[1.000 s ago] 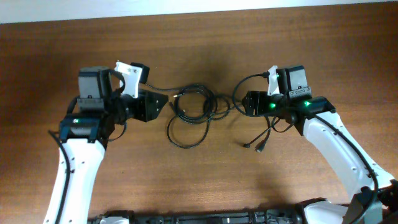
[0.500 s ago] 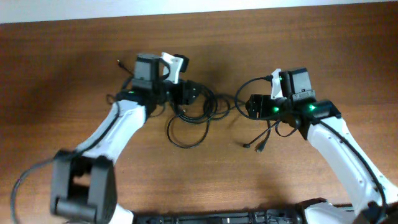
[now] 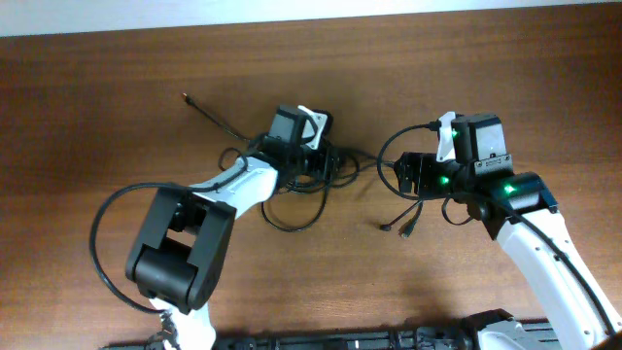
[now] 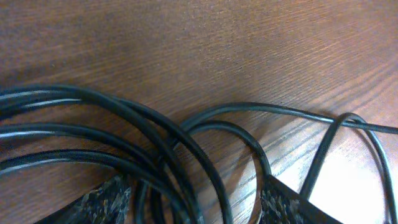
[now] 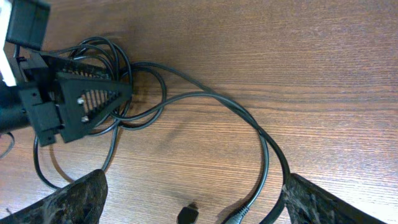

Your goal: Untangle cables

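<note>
I need to keep my left gripper low over the coils next and close its fingers on the bunch of strands, which is already between its open fingers.
The cables (image 3: 303, 185) are thin black cords tangled in coils at the table's middle, with one loose loop hanging toward the front. My left gripper (image 3: 328, 163) sits over the coils. In the left wrist view its jaws stand open (image 4: 199, 214) with several strands (image 4: 165, 134) lying between the fingers, none pinched. My right gripper (image 3: 398, 177) is open just right of the tangle. In the right wrist view one cord (image 5: 217, 99) curves from the coils to two plug ends (image 5: 186, 215) that lie between its fingertips (image 5: 74, 199).
A single thin cord end (image 3: 206, 113) trails off a short way to the back left of the tangle. The left arm's large elbow (image 3: 180, 248) lies across the front left. The left gripper's body (image 5: 78, 99) shows in the right wrist view.
The left arm has swung from the left side rightward onto the coils, its jaws spreading wider. The right gripper has shifted slightly right and toward the front.
</note>
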